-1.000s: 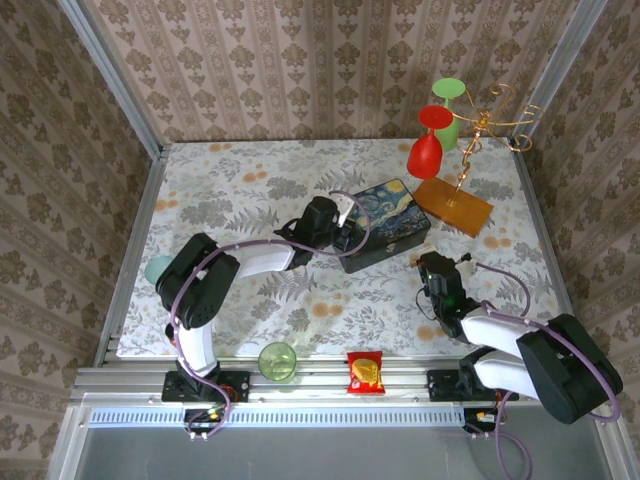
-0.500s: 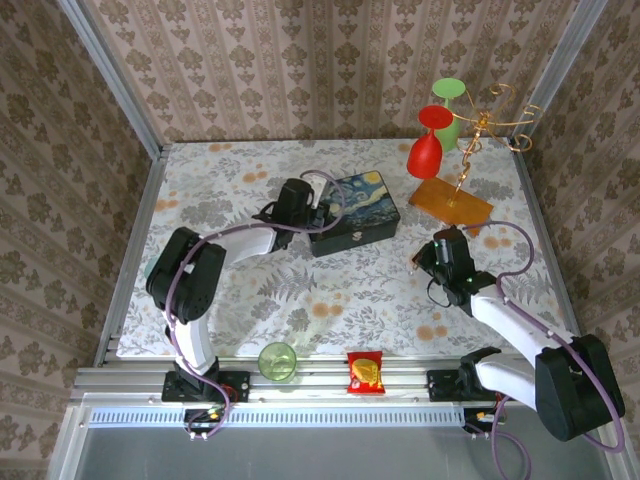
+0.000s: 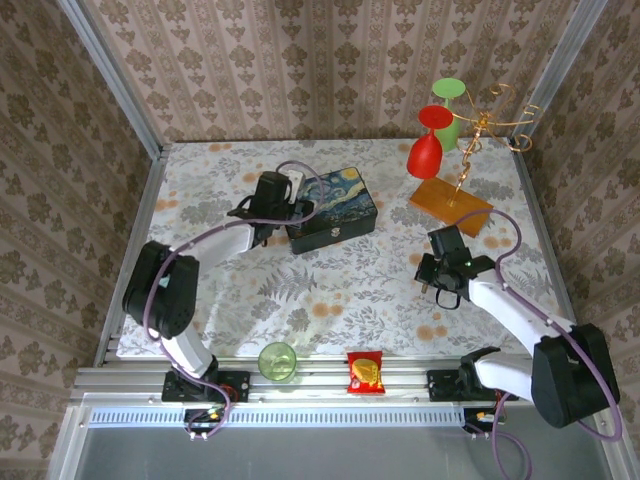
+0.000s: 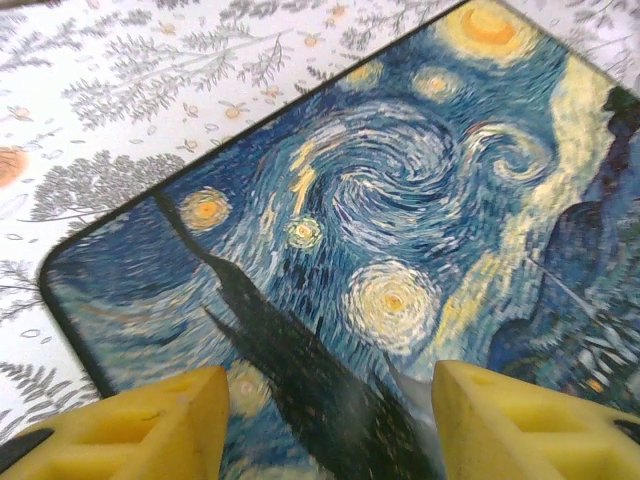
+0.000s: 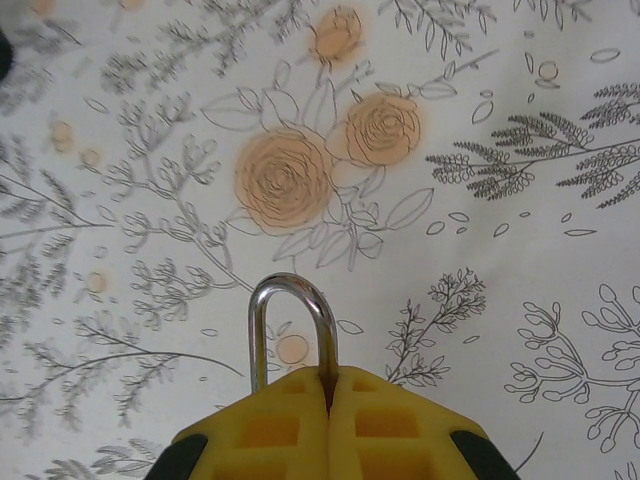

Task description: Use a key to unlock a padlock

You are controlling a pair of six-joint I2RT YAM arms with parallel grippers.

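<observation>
My right gripper lowers the padlock onto the flowered cloth beneath its shackle next and opens to release it, since that tabletop patch is clear.
My right gripper (image 5: 328,385) is shut on the padlock, whose silver U-shaped shackle (image 5: 290,312) sticks out ahead of the closed yellow fingers just above the flowered cloth; the padlock's body is hidden between the pads. In the top view that gripper (image 3: 432,278) hangs over the right middle of the table. My left gripper (image 4: 330,400) stands open just above the lid of the blue-and-yellow starry-night box (image 4: 380,230), nothing between its fingers. From above, it (image 3: 290,212) sits at the left end of the box (image 3: 335,207). The key is out of view.
A gold glass rack on an orange base (image 3: 452,205) holds a red glass (image 3: 426,150) and a green one (image 3: 450,105) at the back right. A green cup (image 3: 277,360) and a red snack packet (image 3: 365,372) lie at the near edge. Patterned walls enclose the table.
The box has slid left and back with my left gripper, which has since opened. My right arm has swung slightly with the padlock still held.
</observation>
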